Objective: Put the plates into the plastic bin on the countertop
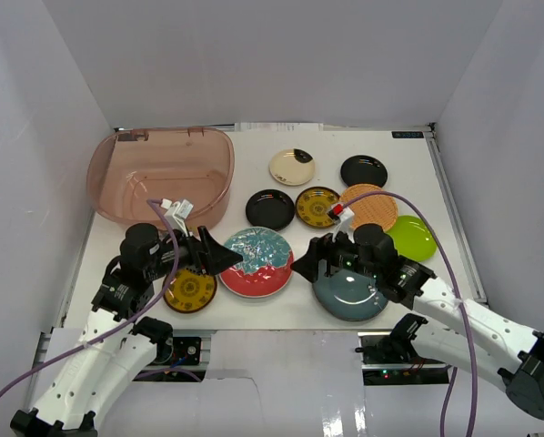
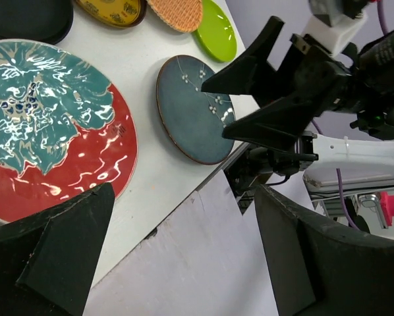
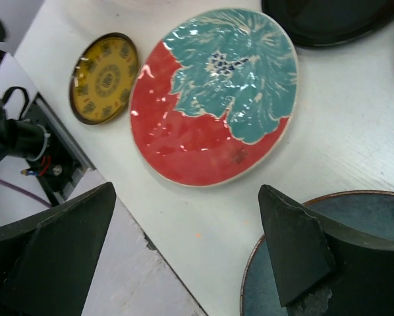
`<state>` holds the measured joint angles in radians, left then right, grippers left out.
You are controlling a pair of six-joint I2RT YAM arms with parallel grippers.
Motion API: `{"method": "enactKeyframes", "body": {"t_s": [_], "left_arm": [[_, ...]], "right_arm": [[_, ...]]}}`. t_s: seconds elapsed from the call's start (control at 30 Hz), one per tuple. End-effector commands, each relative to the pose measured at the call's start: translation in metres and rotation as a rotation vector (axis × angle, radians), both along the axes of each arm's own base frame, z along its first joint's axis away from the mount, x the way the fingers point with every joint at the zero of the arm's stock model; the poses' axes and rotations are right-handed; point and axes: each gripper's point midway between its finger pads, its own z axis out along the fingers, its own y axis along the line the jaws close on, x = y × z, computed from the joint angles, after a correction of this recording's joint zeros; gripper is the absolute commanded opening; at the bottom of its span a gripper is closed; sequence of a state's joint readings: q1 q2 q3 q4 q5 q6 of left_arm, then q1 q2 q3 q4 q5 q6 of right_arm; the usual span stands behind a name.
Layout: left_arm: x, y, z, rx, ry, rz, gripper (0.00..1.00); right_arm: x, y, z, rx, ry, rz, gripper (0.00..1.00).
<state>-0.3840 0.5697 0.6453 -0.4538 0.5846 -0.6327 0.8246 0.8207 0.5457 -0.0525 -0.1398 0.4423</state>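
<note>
The tabletop beside the plate is bare and leaves room for a finger, so I should next move my right gripper outward and down onto the red-and-teal plate's rim [image 1: 291,252] [image 3: 290,120] facing the grey-blue plate.
Several plates lie on the white countertop [image 1: 246,153]. The plastic bin [image 1: 225,164] stands at the back left with nothing in it. My left gripper [image 1: 219,257] [image 2: 184,243] hangs open by the left rim of the red-and-teal plate [image 1: 256,261] [image 2: 45,125] [image 3: 213,92], near a yellow patterned plate [image 1: 190,289] [image 3: 103,78]. My right gripper [image 1: 310,264] [image 3: 187,243] is open over the left edge of the grey-blue plate [image 1: 349,293] [image 2: 190,112] [image 3: 371,214]. Neither gripper holds anything.
Behind lie two black plates [image 1: 270,208] [image 1: 363,170], a cream plate [image 1: 292,167], a second yellow plate [image 1: 317,206], an orange woven-look plate [image 1: 367,207] and a lime green plate [image 1: 411,238]. White walls enclose the table. The front edge [image 1: 263,325] runs just below both grippers.
</note>
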Motion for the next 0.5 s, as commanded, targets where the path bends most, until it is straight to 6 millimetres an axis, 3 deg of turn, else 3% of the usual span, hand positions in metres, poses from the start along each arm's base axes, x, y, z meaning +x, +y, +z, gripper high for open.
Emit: {"method": "enactKeyframes", "body": {"t_s": [0.0, 0.03, 0.1, 0.13, 0.17, 0.2, 0.47], "left_arm": [[0.003, -0.002, 0.012, -0.007, -0.068, -0.013, 0.98], [0.002, 0.001, 0.013, 0.012, -0.064, -0.003, 0.98], [0.004, 0.006, 0.011, 0.049, -0.076, 0.014, 0.98], [0.003, 0.007, 0.008, 0.059, -0.072, 0.018, 0.98], [0.0, 0.009, 0.003, 0.064, -0.062, 0.019, 0.98], [-0.003, 0.009, 0.001, 0.057, -0.05, 0.016, 0.98], [-0.02, 0.007, -0.018, 0.025, 0.018, -0.017, 0.98]], "right_arm": [[0.017, 0.001, -0.004, -0.028, 0.025, -0.037, 0.95], [0.029, -0.002, -0.012, -0.056, 0.049, -0.058, 0.92], [0.038, 0.004, -0.004, -0.003, 0.066, -0.017, 0.8], [0.054, -0.001, -0.01, 0.011, 0.091, -0.049, 0.76], [0.054, 0.002, -0.01, 0.037, 0.118, -0.023, 0.73], [0.061, 0.004, -0.007, 0.044, 0.11, -0.023, 0.73], [0.087, 0.028, -0.051, -0.025, 0.224, 0.028, 0.76]]}}
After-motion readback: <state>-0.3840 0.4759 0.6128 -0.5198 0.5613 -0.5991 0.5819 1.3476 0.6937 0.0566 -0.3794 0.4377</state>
